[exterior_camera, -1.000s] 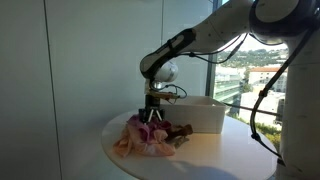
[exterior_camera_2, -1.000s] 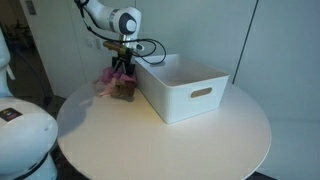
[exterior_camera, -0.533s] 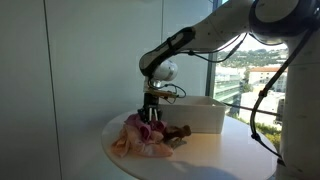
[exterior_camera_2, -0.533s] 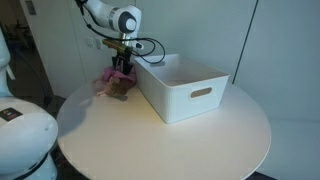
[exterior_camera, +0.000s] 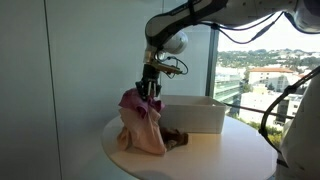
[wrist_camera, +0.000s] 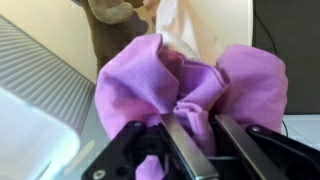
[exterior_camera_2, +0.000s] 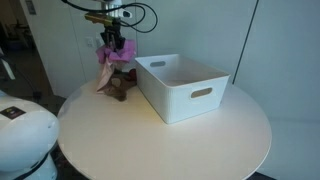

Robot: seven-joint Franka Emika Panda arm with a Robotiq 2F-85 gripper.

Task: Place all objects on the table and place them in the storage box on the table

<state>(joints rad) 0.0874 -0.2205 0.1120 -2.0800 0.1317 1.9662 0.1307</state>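
Observation:
I will next lift the purple cloth with my gripper, and then I will lower it toward the opening of the open white storage box point(exterior_camera: 193, 101) point(wrist_camera: 22, 142).
My gripper point(exterior_camera: 149, 93) point(exterior_camera_2: 113, 44) point(wrist_camera: 200, 140) is shut on a fold of a purple cloth point(wrist_camera: 160, 85) and holds it up above the round white table point(exterior_camera: 230, 155) point(exterior_camera_2: 180, 140). A pale peach cloth point(exterior_camera: 145, 130) point(exterior_camera_2: 104, 78) hangs down with the purple one point(exterior_camera: 135, 100) point(exterior_camera_2: 118, 55), its lower edge near the tabletop. A brown object point(exterior_camera: 178, 137) point(exterior_camera_2: 122, 88) point(wrist_camera: 105, 30) lies on the table beside the cloths. The white storage box point(exterior_camera: 195, 113) point(exterior_camera_2: 180, 85) stands open next to them, with nothing showing inside in an exterior view.
A tall window point(exterior_camera: 270, 60) stands behind the table. A white rounded machine body point(exterior_camera_2: 20, 135) sits at the near corner in an exterior view. A glass wall point(exterior_camera_2: 230, 40) rises behind the box.
The gripper closed on the purple cloth and rose well above the table, lifting the purple and peach cloths with it. The brown object stayed on the table.

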